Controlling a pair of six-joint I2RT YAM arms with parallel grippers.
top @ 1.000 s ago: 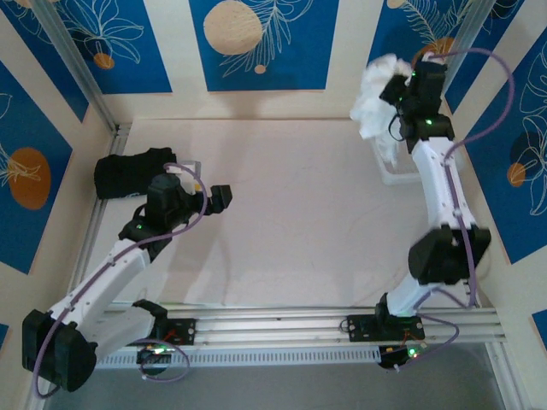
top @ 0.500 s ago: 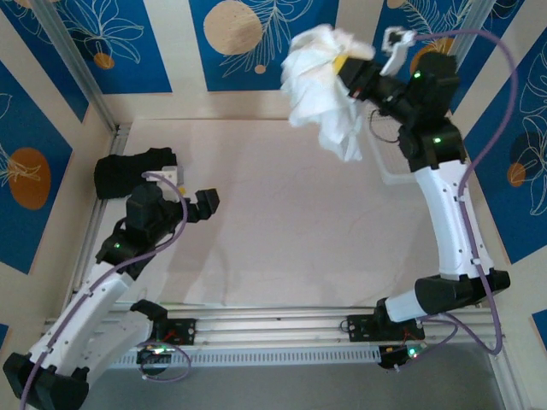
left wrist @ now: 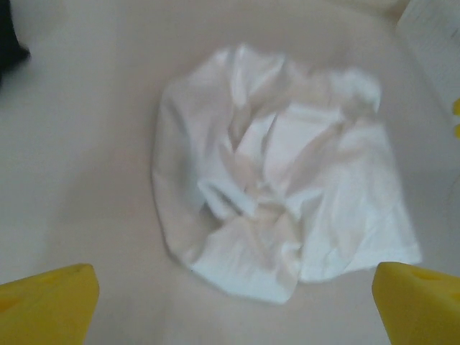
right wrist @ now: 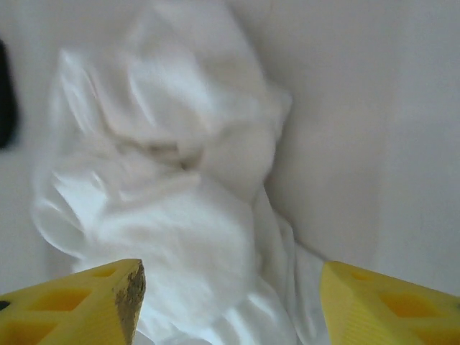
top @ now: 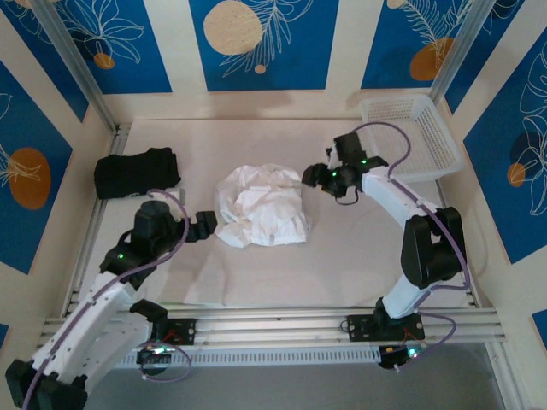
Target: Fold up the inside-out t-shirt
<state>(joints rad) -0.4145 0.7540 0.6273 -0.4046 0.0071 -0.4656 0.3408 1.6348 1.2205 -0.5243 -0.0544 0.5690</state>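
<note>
The robot's open fingers are empty, so the right gripper should next move back and down onto the shirt's near edge (top: 264, 237), which is below it and closer to the robot's base.
The inside-out t-shirt (top: 261, 207) lies in a crumpled white heap at the middle of the table. My right gripper (top: 313, 178) hovers at the heap's right edge. Its yellow fingers (right wrist: 93, 298) stand wide apart and open, with loose cloth (right wrist: 165, 180) under and between them but not pinched. My left gripper (top: 206, 225) sits just left of the heap, open and empty. In the left wrist view its yellow fingertips (left wrist: 50, 302) frame the near edge of the t-shirt (left wrist: 280, 187), apart from it.
A folded black garment (top: 137, 172) lies at the back left. A white basket (top: 413, 130) stands at the back right, by the wall. Bare table surface (top: 342, 256) runs along the front and right of the heap.
The right arm swung the t-shirt down from high by the basket to the table's middle and opened its jaws, letting it go. The left arm shifted slightly, staying open.
</note>
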